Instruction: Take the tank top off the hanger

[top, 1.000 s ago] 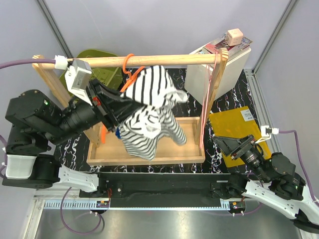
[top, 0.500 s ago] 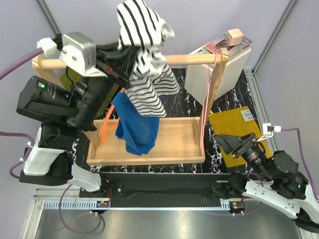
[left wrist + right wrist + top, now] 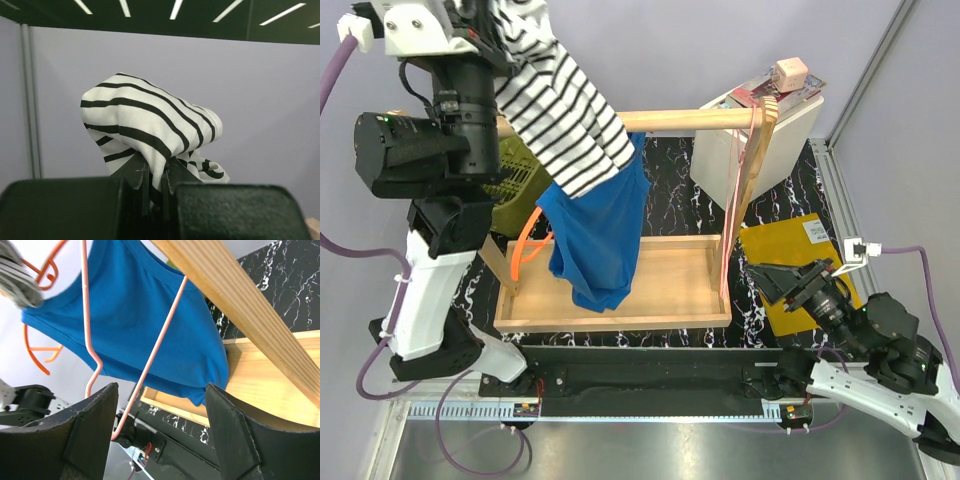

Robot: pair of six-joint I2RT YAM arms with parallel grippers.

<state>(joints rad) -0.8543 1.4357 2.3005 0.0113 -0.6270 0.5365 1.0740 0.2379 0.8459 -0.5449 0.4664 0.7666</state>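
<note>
The green object point(image 3: 523, 184) lies far below my raised left gripper, so I will next move that gripper down past the wooden bar point(image 3: 690, 120) and let go of the striped garment over that object.
The bright-blue tank top point(image 3: 600, 235) hangs below the wooden rail point(image 3: 690, 120), over the rack's tray. An arm of the orange hanger point(image 3: 525, 245) curves out at its left side. Its hook is hidden behind striped cloth in the top view. My left gripper point(image 3: 156, 175) is raised high at the top left, shut on a black-and-white striped garment point(image 3: 560, 110) that drapes down over the rail. My right gripper point(image 3: 790, 285) is low at the right, open and empty. In its wrist view the tank top point(image 3: 135, 315) and orange hanger point(image 3: 37, 352) lie beyond the right gripper point(image 3: 161, 386).
A thin pink hanger point(image 3: 730, 230) hangs at the rail's right end, close before my right fingers point(image 3: 90, 435). The wooden tray point(image 3: 680, 290) lies under the rail. A white box point(image 3: 750, 140), a yellow board point(image 3: 800, 245) and a green object point(image 3: 515, 185) surround the rack.
My left arm has swung up and to the left with the striped garment, pulling it off the rail and uncovering the blue tank top. The right arm has barely moved.
</note>
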